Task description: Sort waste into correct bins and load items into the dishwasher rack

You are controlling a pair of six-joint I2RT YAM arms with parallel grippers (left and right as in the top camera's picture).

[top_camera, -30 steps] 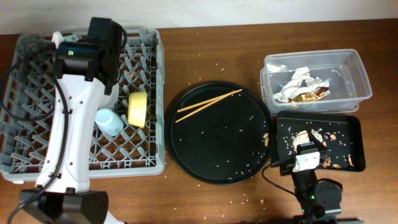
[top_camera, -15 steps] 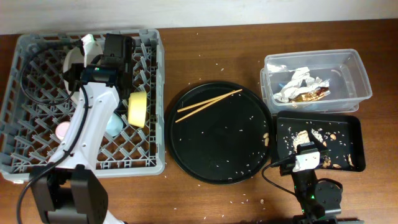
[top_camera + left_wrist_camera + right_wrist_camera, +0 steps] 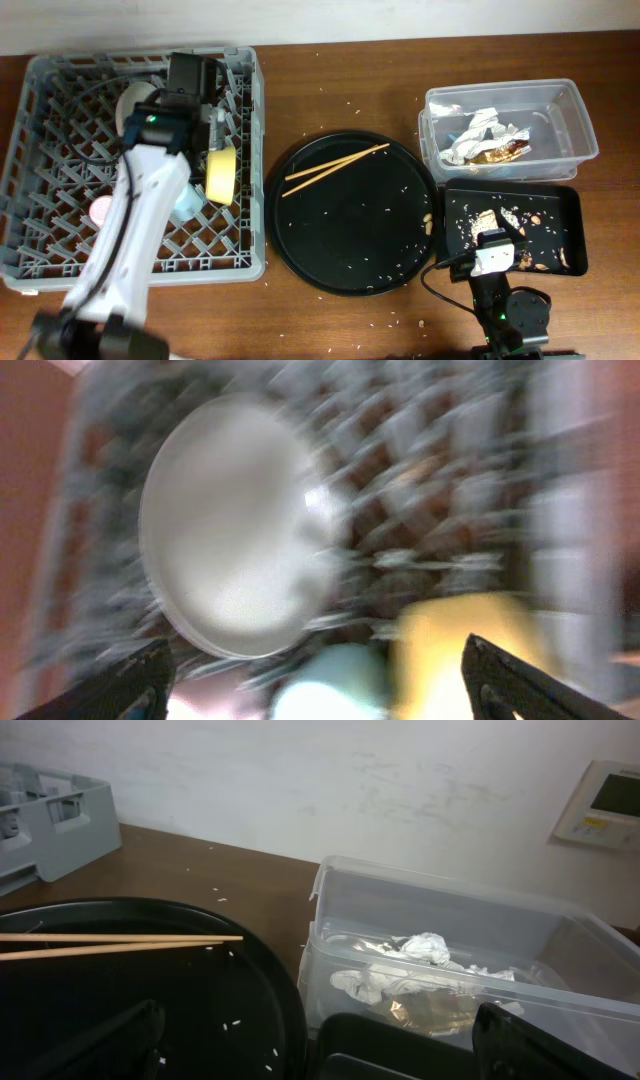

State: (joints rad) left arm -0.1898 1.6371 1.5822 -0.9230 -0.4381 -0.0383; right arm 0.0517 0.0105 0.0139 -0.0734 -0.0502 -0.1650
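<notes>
The left gripper moves its empty fingers to the right in the overhead view and down onto the middle of the chopsticks next.
The grey dishwasher rack [image 3: 60, 150] fills the left of the table. In it stand the pale plate [image 3: 134, 101], the yellow bowl [image 3: 221, 175], the light blue cup [image 3: 183, 207] and the pink cup [image 3: 102, 208]. My left gripper [image 3: 186, 98] hovers over the rack beside the plate; the blurred left wrist view shows it open [image 3: 315, 650], the plate [image 3: 235, 525] free of its fingers. The chopsticks [image 3: 335, 163] lie on the round black tray [image 3: 350, 250]. My right gripper [image 3: 320, 1030] is open and empty near the table's front edge. The foil wrapper [image 3: 485, 140] lies in the clear tub [image 3: 570, 110].
The shallow black tray [image 3: 555, 195] holds beige scraps [image 3: 500, 220]. Crumbs dot the round tray and the wooden table [image 3: 330, 80]. The left arm's white link [image 3: 130, 230] spans the rack. In the right wrist view the tub [image 3: 340, 950] stands right of the chopsticks [image 3: 120, 943].
The left gripper has opened and let go of the plate, which now stands in the rack's far part. The left arm has shifted down and sideways. The right arm has not moved.
</notes>
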